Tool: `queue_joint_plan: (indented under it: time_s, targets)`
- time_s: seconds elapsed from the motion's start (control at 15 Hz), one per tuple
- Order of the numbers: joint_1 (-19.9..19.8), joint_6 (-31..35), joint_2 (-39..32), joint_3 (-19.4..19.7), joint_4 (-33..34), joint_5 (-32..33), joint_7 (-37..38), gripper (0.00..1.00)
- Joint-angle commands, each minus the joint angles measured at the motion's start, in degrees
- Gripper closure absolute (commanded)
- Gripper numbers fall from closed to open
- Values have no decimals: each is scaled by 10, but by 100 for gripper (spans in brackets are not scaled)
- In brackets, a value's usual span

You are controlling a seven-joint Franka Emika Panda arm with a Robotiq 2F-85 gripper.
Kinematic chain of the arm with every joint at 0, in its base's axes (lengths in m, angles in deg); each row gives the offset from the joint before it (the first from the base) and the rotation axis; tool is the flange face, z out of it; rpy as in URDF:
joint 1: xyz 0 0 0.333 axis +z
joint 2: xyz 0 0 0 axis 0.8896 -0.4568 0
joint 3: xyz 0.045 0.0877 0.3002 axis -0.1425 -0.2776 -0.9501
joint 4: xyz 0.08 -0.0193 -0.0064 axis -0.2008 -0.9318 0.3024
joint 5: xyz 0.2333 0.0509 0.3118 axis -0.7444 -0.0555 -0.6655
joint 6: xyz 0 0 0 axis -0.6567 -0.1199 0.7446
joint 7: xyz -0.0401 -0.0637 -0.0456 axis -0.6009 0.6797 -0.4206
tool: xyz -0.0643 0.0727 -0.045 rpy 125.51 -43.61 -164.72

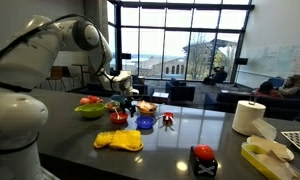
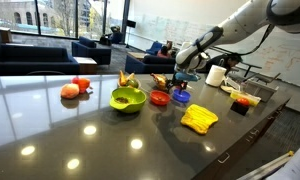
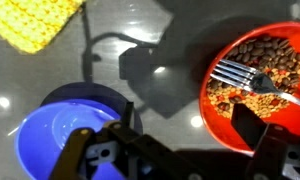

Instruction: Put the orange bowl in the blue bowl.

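The gripper lowers onto the orange bowl's rim on the blue bowl's side next.
The orange bowl [image 3: 252, 85] sits at the right of the wrist view; it appears to hold brown bits and a silver fork. The blue bowl [image 3: 62, 138] is at the lower left, empty. My gripper [image 3: 190, 125] is open above the gap between them, one finger over the orange bowl's near rim, the other by the blue bowl's edge. In both exterior views the orange bowl [image 1: 119, 117] [image 2: 160, 99] and blue bowl [image 1: 145, 122] [image 2: 180, 96] stand side by side on the dark table, with the gripper [image 1: 126, 90] [image 2: 182, 78] just above them.
A lime-green bowl [image 1: 90, 110] [image 2: 128, 99] stands beside the orange bowl. A yellow cloth [image 1: 118, 140] [image 2: 199, 118] [image 3: 35, 22] lies in front of the bowls. A red-topped black object [image 1: 203, 160], a paper roll [image 1: 249, 117] and a yellow tray [image 1: 267, 152] are further along the table.
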Motion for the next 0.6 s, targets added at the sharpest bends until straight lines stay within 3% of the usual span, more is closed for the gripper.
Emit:
queue_joint_plan:
  time_s: [0.0,0.33,0.4,0.47,0.53]
  targets:
    - [3,-4,-29,1,26,-7,5,0]
    - [0,-11,-57,-2,46,-14,-1,0]
    - [0,-11,-60,-2,49,-15,-1,10]
    - [0,-12,-62,-3,51,-15,-2,26]
    - [1,-12,-65,-3,54,-15,-2,32]
